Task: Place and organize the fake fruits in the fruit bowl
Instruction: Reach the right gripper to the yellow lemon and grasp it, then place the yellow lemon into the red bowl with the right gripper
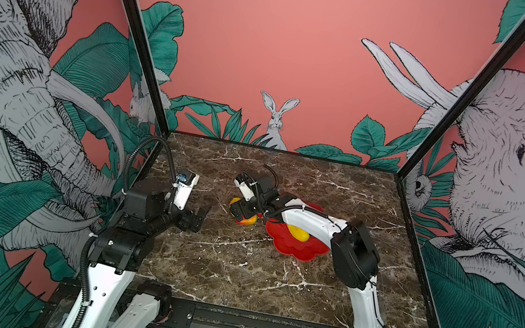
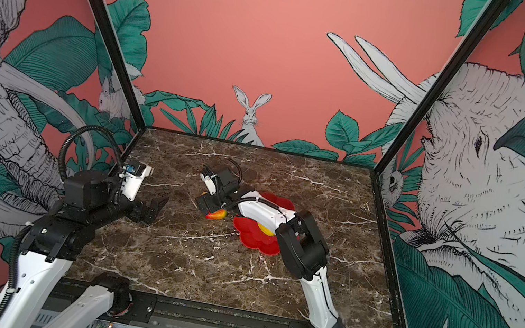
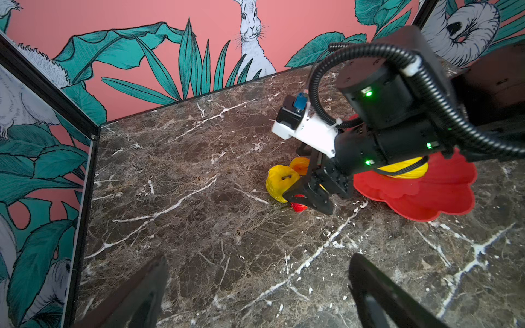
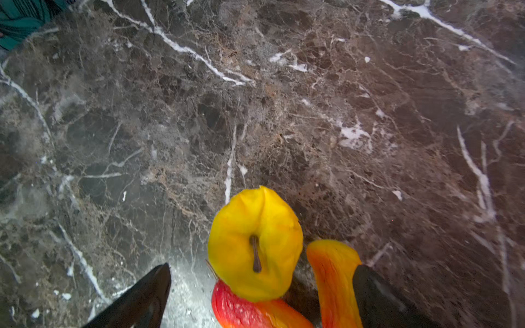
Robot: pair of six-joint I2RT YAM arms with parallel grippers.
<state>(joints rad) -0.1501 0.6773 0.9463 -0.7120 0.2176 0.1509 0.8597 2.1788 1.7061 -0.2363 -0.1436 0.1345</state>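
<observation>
The round yellow fruit (image 1: 235,200) (image 4: 255,244) lies below and just ahead of the gripper's fingers, so next my right gripper should descend and advance its open fingers to both sides of it.
The red flower-shaped fruit bowl (image 1: 302,248) (image 2: 253,238) (image 3: 443,198) sits right of the table's centre and holds a smooth oblong yellow fruit (image 1: 298,233) (image 3: 406,170). Just left of the bowl, three fake fruits lie together on the marble. They are a round yellow one (image 4: 255,244) (image 3: 279,181) (image 1: 234,201) and two red-orange tapered ones (image 4: 247,312) (image 4: 332,275) (image 2: 217,215). My right gripper (image 4: 261,295) (image 1: 240,213) reaches across the bowl and stands open over this cluster, one finger against a tapered fruit. My left gripper (image 3: 264,284) (image 1: 199,215) hangs open and empty at the left.
The right arm (image 1: 309,220) lies over the bowl's far side and hides part of it. Brown marble table (image 1: 235,269) is fenced by black frame posts and patterned walls on three sides.
</observation>
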